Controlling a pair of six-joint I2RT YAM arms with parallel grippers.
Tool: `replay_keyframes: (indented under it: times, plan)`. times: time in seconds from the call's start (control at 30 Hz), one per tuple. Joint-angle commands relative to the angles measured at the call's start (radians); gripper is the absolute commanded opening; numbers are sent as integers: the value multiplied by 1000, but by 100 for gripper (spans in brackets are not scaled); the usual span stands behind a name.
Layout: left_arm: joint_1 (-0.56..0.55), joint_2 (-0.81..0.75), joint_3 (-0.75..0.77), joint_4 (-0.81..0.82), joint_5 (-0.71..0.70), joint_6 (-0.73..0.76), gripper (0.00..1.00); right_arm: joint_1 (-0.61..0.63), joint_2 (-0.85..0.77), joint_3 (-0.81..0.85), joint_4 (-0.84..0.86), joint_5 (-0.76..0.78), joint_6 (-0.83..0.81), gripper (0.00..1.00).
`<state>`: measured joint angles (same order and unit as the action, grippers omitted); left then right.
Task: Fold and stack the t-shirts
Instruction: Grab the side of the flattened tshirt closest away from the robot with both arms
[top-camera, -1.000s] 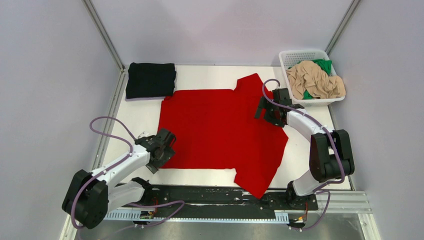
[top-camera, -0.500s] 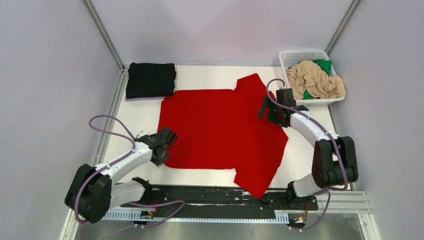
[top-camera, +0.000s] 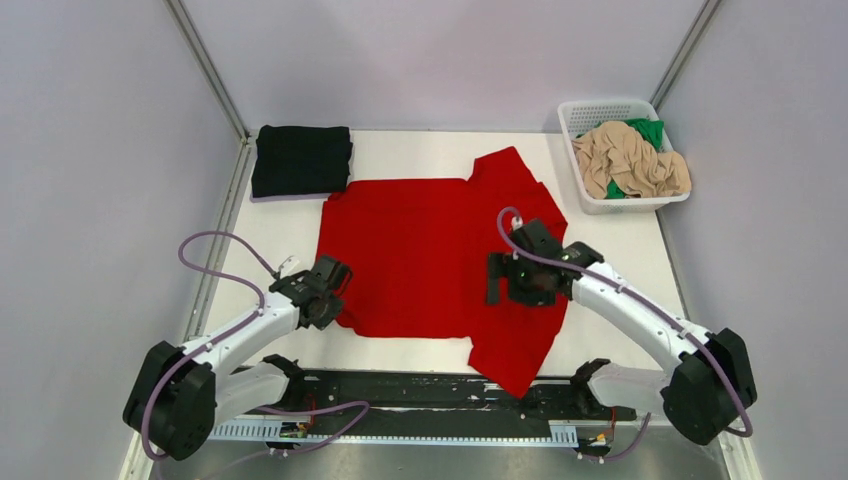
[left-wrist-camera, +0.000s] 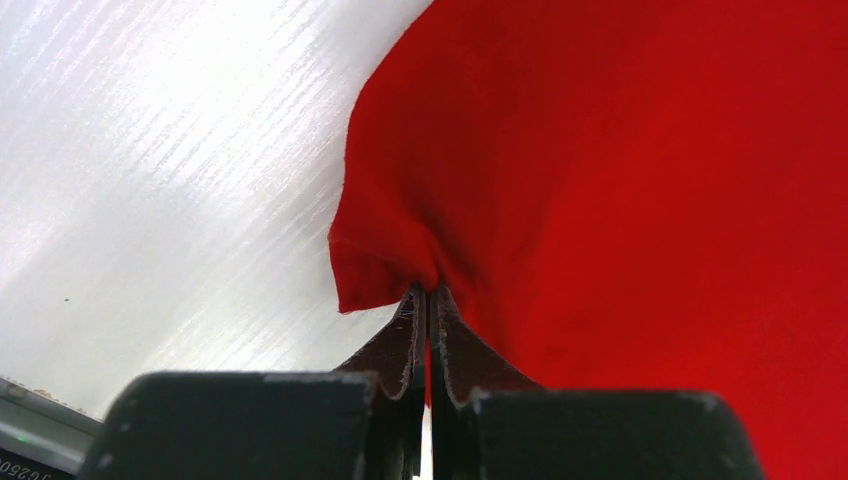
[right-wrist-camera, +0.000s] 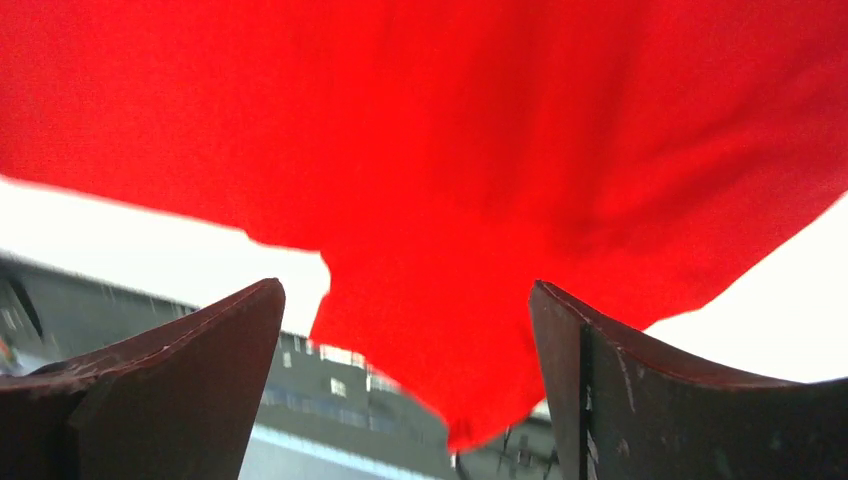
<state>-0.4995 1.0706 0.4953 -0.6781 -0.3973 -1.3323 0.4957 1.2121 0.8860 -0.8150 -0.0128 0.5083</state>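
Note:
I need to move my right gripper back and down first, so that it can close on the end of the red t-shirt's near sleeve that sticks out over the black mounting bar.
The red t-shirt (top-camera: 430, 250) lies spread flat mid-table, one sleeve at the far edge and one toward the near edge. My left gripper (top-camera: 334, 287) is shut on its near-left hem corner; in the left wrist view the fingertips (left-wrist-camera: 428, 292) pinch a bunched fold of red cloth (left-wrist-camera: 640, 180). My right gripper (top-camera: 494, 281) hovers open over the shirt's near-right part. Between its wide fingers (right-wrist-camera: 405, 300) shows the near sleeve (right-wrist-camera: 470, 330), untouched. A black t-shirt (top-camera: 301, 160) lies folded at the far left. Beige (top-camera: 630, 162) and green (top-camera: 648, 130) t-shirts sit crumpled in the basket.
The white lattice basket (top-camera: 590, 108) stands at the far right corner. Grey walls close in the table on the left, back and right. The black mounting rail (top-camera: 420, 390) runs along the near edge, with the red sleeve's tip hanging over it.
My left gripper has closed on the shirt's near-left corner. My right arm has swung from the far-right sleeve toward the near side, over the shirt's lower right part.

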Motion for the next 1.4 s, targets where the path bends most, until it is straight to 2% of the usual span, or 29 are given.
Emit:
replay_keyframes:
  times: [0.0,0.17,0.3,0.43,0.73,0.83,0.87,0.93,1.0,1.2,1.37]
  plan:
    - [1,-26,2,24,7,46,0,181,-63,-76,-217,-94,134,92]
    - [1,-44,2,25,9,75,0,364,-59,-185,-204,-154,230,81]
    - [1,-50,4,21,12,77,0,427,-9,-193,-157,-167,260,66]
    - [1,-57,15,-14,-5,61,0,443,23,-223,-132,-194,277,57]
    - [1,-80,48,-93,-58,18,0,443,170,-262,-88,-125,340,46]
    - [1,-87,55,-100,-78,31,0,443,199,-276,-54,-112,348,39]
    - [1,-87,58,-98,-79,43,0,444,203,-283,-46,-108,352,33]
    - [1,-88,63,-99,-73,59,0,443,199,-286,-45,-110,368,14]
    - [1,-93,63,-112,-69,61,0,443,166,-291,-47,-127,374,1]
    - [1,-147,59,-129,-78,59,0,438,54,-239,-116,-63,367,0]
    - [1,-195,54,20,-45,162,0,369,48,-132,-134,29,310,0]
